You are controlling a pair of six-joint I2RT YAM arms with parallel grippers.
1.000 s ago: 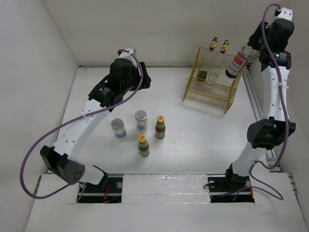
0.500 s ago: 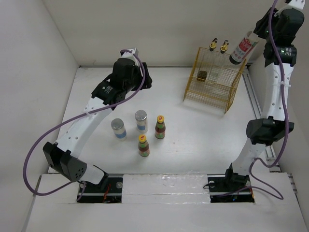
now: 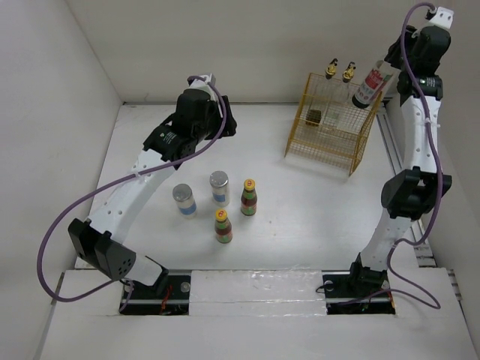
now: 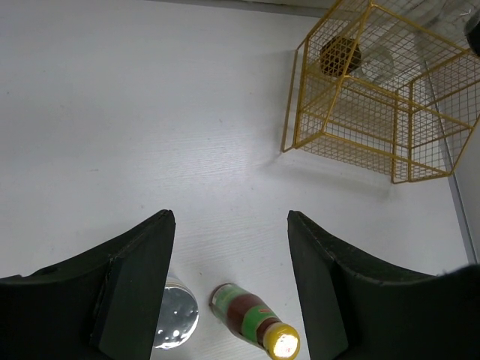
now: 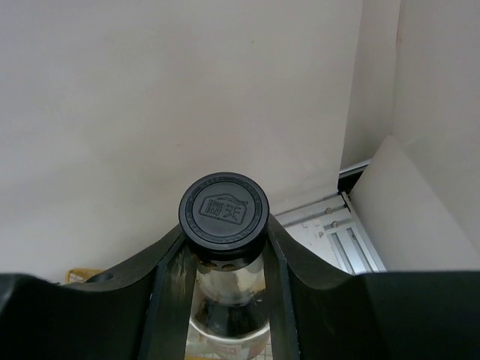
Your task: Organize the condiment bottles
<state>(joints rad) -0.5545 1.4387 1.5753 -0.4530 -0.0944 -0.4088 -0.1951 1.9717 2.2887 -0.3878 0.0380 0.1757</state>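
The basket's empty corner (image 3: 355, 122) lies below on the left in the top view, so the robot's right gripper will next move down to that side and release the bottle inside it.
My right gripper (image 3: 397, 49) is shut on the neck of the black-capped bottle with the red-white label (image 3: 366, 90) and holds it in the air above the back right corner of the yellow wire basket (image 3: 327, 136). In the right wrist view the fingers (image 5: 169, 281) clamp just under the black cap (image 5: 223, 208). Two gold-capped bottles (image 3: 331, 70) (image 3: 349, 73) show at the basket's back rim. Two silver-lidded jars (image 3: 219, 186) (image 3: 184, 199) and two yellow-capped bottles (image 3: 249, 196) (image 3: 223, 225) stand mid-table. My left gripper (image 4: 231, 221) is open and empty above the table, behind them.
The basket also shows in the left wrist view (image 4: 330, 127), with a dark round thing (image 4: 340, 54) inside. One jar lid (image 4: 176, 326) and one yellow-capped bottle (image 4: 251, 324) lie below the left fingers. White walls close the back and left. A metal rail (image 3: 394, 154) runs along the right.
My right gripper lifted the black-capped bottle up from over the basket, then brought it slightly back left and more upright. The left arm has barely moved.
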